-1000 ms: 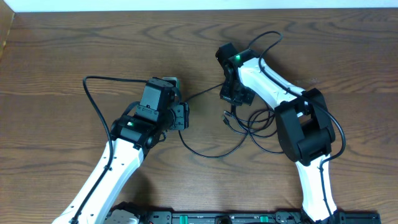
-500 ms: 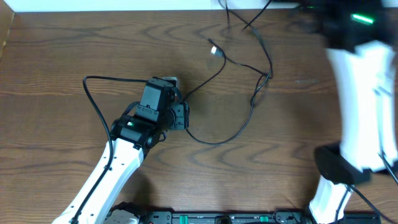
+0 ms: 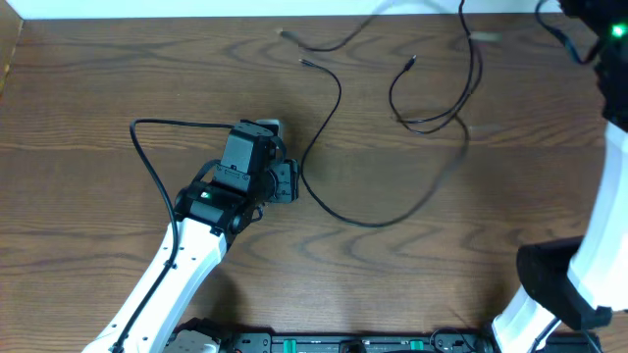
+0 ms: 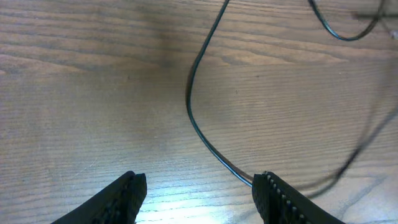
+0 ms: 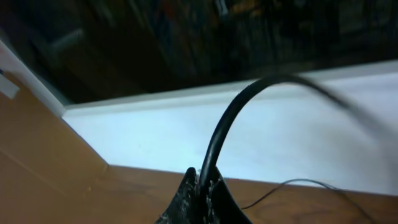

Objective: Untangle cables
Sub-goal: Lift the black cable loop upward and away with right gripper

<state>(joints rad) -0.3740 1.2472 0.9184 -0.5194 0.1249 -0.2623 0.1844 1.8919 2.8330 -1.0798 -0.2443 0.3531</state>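
Note:
The right gripper moves back and down over the cable's near bend next and releases the cable there, as that bend lies clear of the cable's coiled pieces.
The thin black cables lie and hang as loose long strands across the far half of the table, with a loop at the far right and plug ends near the far edge. My left gripper is open, low over the table. In the left wrist view one strand curves down to the right finger of the left gripper and nothing is held. My right gripper is shut on a black cable and raised high. In the overhead view both arms show, the right one reaching to the far right corner.
A thicker black arm cable loops left of my left arm. The right arm's lower body stands at the near right. The white far edge bounds the wooden table.
My right arm has swung from the table's middle up to the far right, pulling the bunched cables out into long spread strands. The left arm has not moved.

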